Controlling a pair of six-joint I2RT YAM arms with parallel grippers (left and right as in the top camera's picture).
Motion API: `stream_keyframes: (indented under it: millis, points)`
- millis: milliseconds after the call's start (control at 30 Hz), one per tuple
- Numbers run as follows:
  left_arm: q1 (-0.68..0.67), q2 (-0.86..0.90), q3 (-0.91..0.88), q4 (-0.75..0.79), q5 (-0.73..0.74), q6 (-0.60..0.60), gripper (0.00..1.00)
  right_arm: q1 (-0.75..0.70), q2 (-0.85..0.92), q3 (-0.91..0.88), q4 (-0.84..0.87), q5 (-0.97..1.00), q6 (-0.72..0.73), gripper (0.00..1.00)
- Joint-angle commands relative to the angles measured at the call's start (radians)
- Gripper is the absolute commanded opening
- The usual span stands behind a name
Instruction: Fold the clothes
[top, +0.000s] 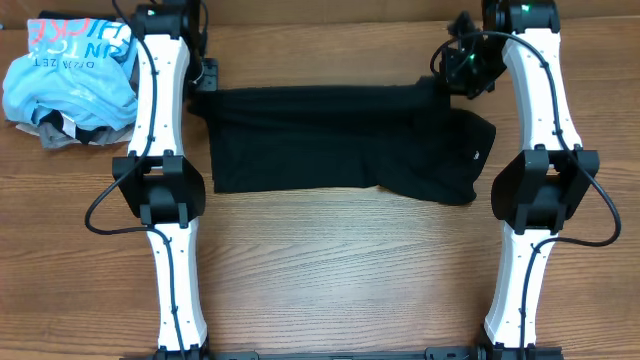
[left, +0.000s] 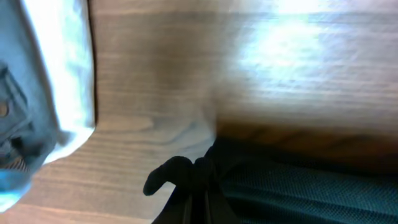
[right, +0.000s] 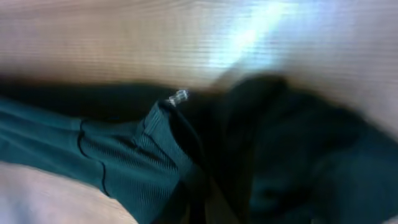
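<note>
I should move my right gripper back and down onto the cloth nearer my base, as the black shirt's far edge is straight between both grippers.
The black shirt is stretched between my two arms, folded into a wide band, its far edge held up off the wooden table by both grippers. Its small white logo shows on the right part. My left gripper is at the shirt's far left corner and my right gripper at its far right corner. In the left wrist view the gripper is shut on bunched black fabric. In the right wrist view the gripper is also shut on dark ribbed fabric. The fingertips are hidden by cloth.
A pile with a light blue shirt with pink and white lettering and grey garments lies at the far left corner, close to my left arm. Its pale edge shows in the left wrist view. Bare wood table lies in front of the shirt.
</note>
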Motion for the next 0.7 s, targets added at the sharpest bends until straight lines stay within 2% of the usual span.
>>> stream_keyframes:
  millis: [0,133,333,567,600,633,667]
  points:
    - [0.057,-0.010,0.024,-0.048,-0.123,0.010,0.04,-0.018,-0.056,0.031,-0.084,0.087,-0.010,0.04]
    - [0.057,-0.008,0.023,-0.085,-0.115,0.009,0.04,-0.018,-0.056,0.020,-0.151,0.086,0.000,0.04]
    - [0.055,-0.006,0.000,-0.113,-0.098,0.010,0.04,-0.018,-0.056,-0.051,-0.149,0.090,0.019,0.04]
    - [0.055,-0.006,-0.120,-0.108,-0.069,0.010,0.05,-0.018,-0.056,-0.179,-0.111,0.090,0.023,0.04]
    - [0.055,-0.006,-0.134,-0.108,-0.069,0.010,0.08,-0.018,-0.056,-0.195,-0.106,0.090,0.023,0.04]
    - [0.055,-0.006,-0.145,-0.108,-0.069,0.010,0.15,-0.018,-0.056,-0.216,-0.099,0.090,0.023,0.05]
    - [0.055,-0.006,-0.153,-0.109,-0.069,0.010,0.30,-0.018,-0.056,-0.238,-0.093,0.090,0.023,0.12]
